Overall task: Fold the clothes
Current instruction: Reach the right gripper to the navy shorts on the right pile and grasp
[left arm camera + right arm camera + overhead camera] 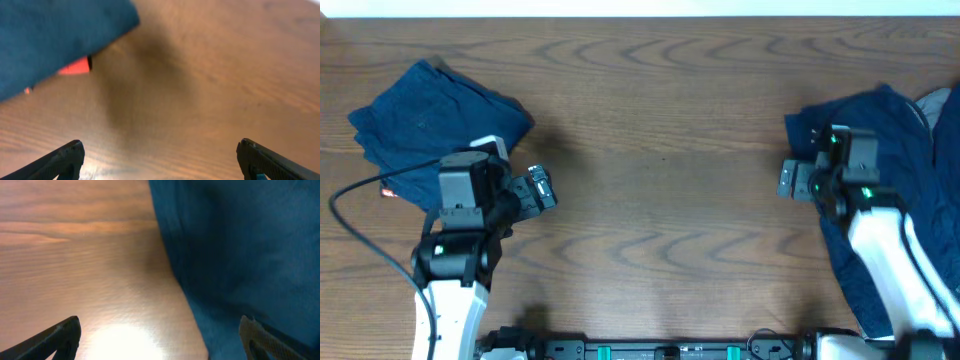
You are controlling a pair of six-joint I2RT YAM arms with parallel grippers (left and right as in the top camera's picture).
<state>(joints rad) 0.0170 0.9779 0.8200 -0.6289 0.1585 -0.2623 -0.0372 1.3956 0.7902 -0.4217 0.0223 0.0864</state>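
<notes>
My right gripper lowers to its right in the wrist view next and closes on the navy pile's edge by bare wood, since that edge lies below.
A folded dark navy garment [425, 115] lies at the far left of the table; its corner shows in the left wrist view [55, 35] with a small orange label [75, 66] under its edge. My left gripper [538, 189] is open and empty, just right of that garment, over bare wood [159, 155]. A loose pile of navy clothes [890, 170] lies at the right. My right gripper [792, 180] is open at the pile's left edge, one finger over wood and one over navy cloth [240, 255]; it holds nothing [159, 335].
A grey piece [942, 105] peeks out at the far right of the pile. A black cable [360, 235] loops at the left beside my left arm. The wooden table [660, 150] spans the view between the two arms.
</notes>
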